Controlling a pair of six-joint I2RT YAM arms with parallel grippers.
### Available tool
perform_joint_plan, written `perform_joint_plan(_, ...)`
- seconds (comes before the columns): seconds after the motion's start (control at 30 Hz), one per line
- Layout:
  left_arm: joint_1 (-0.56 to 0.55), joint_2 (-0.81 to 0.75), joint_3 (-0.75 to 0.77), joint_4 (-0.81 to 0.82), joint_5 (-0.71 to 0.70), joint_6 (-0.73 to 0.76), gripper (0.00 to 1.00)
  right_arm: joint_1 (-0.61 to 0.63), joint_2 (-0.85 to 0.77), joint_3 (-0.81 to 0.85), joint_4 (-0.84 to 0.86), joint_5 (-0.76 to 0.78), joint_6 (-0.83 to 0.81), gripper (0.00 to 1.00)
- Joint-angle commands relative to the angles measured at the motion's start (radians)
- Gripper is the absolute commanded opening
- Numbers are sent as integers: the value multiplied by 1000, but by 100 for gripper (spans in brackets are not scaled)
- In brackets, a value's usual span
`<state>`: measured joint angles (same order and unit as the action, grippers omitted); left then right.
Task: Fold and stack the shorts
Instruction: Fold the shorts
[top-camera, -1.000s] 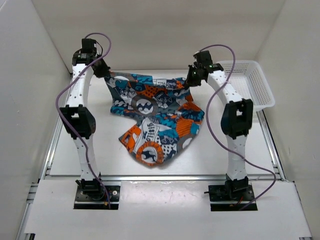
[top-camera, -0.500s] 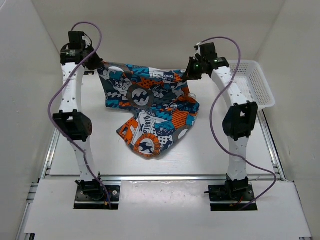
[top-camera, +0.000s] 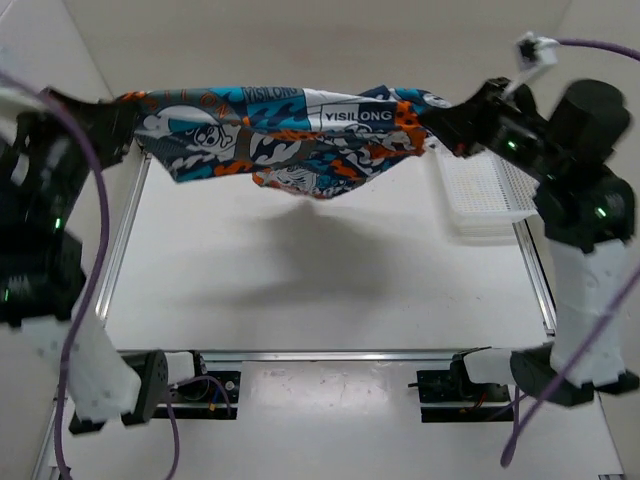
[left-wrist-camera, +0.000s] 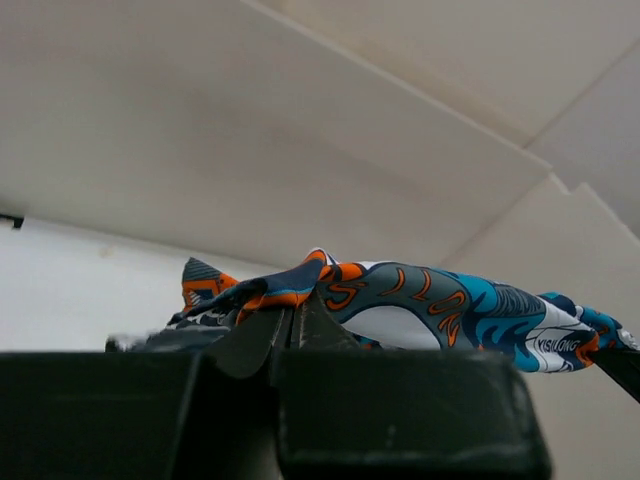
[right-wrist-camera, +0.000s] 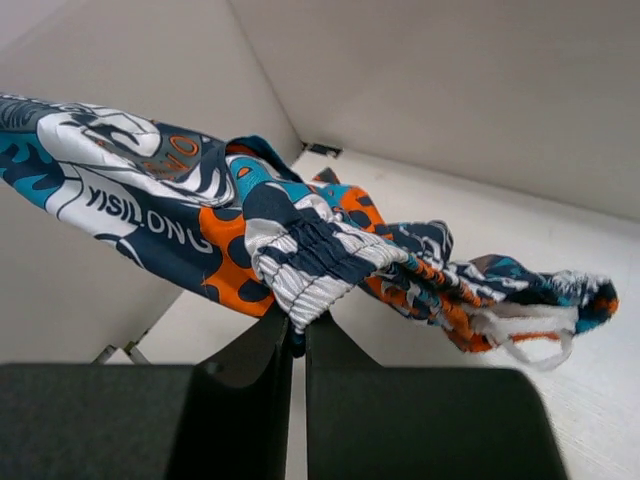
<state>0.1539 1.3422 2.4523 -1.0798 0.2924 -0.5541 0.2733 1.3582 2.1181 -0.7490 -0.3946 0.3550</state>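
Observation:
The robot's right gripper needs to go down to the tabletop (top-camera: 425, 228) beside the basket next and let go of the waistband there, since the shorts (top-camera: 285, 135) hang in the air.
The shorts (top-camera: 285, 135), in a teal, orange, navy and white cartoon print with the word YISILONG, hang stretched in the air between my two grippers, high above the table. My left gripper (top-camera: 125, 118) is shut on their left end; in the left wrist view the gripper (left-wrist-camera: 292, 318) pinches a fold of the shorts (left-wrist-camera: 420, 305). My right gripper (top-camera: 450, 125) is shut on their right end; in the right wrist view the gripper (right-wrist-camera: 298, 335) clamps the gathered waistband of the shorts (right-wrist-camera: 320, 250). The middle of the cloth sags a little.
A white plastic mesh basket (top-camera: 490, 190) stands at the back right of the white table (top-camera: 320, 290), partly behind the right arm. White walls enclose the table on three sides. Metal rails (top-camera: 535, 280) run along the table's edges.
Both arms have risen steeply and spread apart. The shorts, which trailed on the table before, are now lifted wholly off it and pulled out wide between the grippers.

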Motion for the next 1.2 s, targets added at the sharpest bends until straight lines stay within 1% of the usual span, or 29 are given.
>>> perform_joint_plan(0.0, 61, -85, -4, -23, -213, -4, 10, -59, -86, 32, -131, 117, -85, 1)
perform_joint_plan(0.03, 61, -98, -4, -23, -232, -4, 10, -59, -128, 54, -141, 117, -85, 1)
perform_joint_plan(0.17, 61, -118, 56, -37, -263, -26, 10, -59, -180, 147, -188, 128, -94, 1)
perform_joint_plan(0.33, 61, -107, 123, -37, -275, -26, 10, -59, -205, 158, -217, 169, -94, 1)
perform_joint_plan(0.4, 61, -83, 123, -37, -276, -26, 10, -59, -214, 148, -226, 206, -94, 1)
perform_joint_plan(0.5, 61, -28, 165, -28, -286, -26, 10, -59, -214, 118, -236, 256, -103, 1)
perform_joint_plan(0.53, 61, -12, 183, -28, -286, -17, 10, -59, -205, 100, -245, 296, -103, 1)
perform_joint_plan(0.57, 61, 26, 194, -19, -286, -17, 10, -59, -205, 86, -245, 312, -103, 1)
perform_joint_plan(0.63, 61, 64, 194, -6, -265, -17, 10, -59, -165, 20, -245, 336, -113, 1)
perform_joint_plan(0.67, 61, 95, 156, 9, -251, -17, 10, -59, -151, -7, -245, 347, -113, 1)
perform_joint_plan(0.73, 61, 127, 94, 52, -227, -7, 10, -59, -91, -99, -218, 384, -123, 1)
perform_joint_plan(0.77, 61, 170, 42, 63, -217, 3, 10, -59, -58, -139, -192, 384, -123, 1)
perform_joint_plan(0.83, 61, 224, 1, 73, -208, 14, 10, -59, -24, -231, -115, 408, -123, 1)
perform_joint_plan(0.87, 61, 250, -33, 84, -208, 28, 10, -59, 33, -278, -66, 408, -123, 1)
perform_joint_plan(0.9, 61, 311, -47, 96, -197, 28, 10, -68, 66, -296, -41, 399, -123, 1)
perform_joint_plan(0.93, 61, 340, -59, 106, -197, 37, 10, -68, 102, -309, -14, 399, -123, 1)
perform_joint_plan(0.97, 61, 371, -71, 116, -197, 37, 10, -80, 192, -310, 15, 383, -123, 1)
perform_joint_plan(1.03, 61, 483, -81, 135, -197, 37, 10, -80, 286, -279, 43, 358, -123, 1)
perform_joint_plan(1.07, 61, 524, -66, 135, -197, 37, 10, -80, 388, -261, 60, 341, -123, 1)
perform_joint_plan(1.1, 61, 610, -37, 135, -197, 37, 10, -89, 445, -230, 69, 327, -123, 1)
perform_joint_plan(1.13, 61, 652, -18, 135, -197, 37, 10, -89, 502, -149, 69, 317, -123, 1)
perform_joint_plan(1.17, 61, 688, -3, 135, -197, 37, 10, -89, 613, -101, 69, 306, -114, 1)
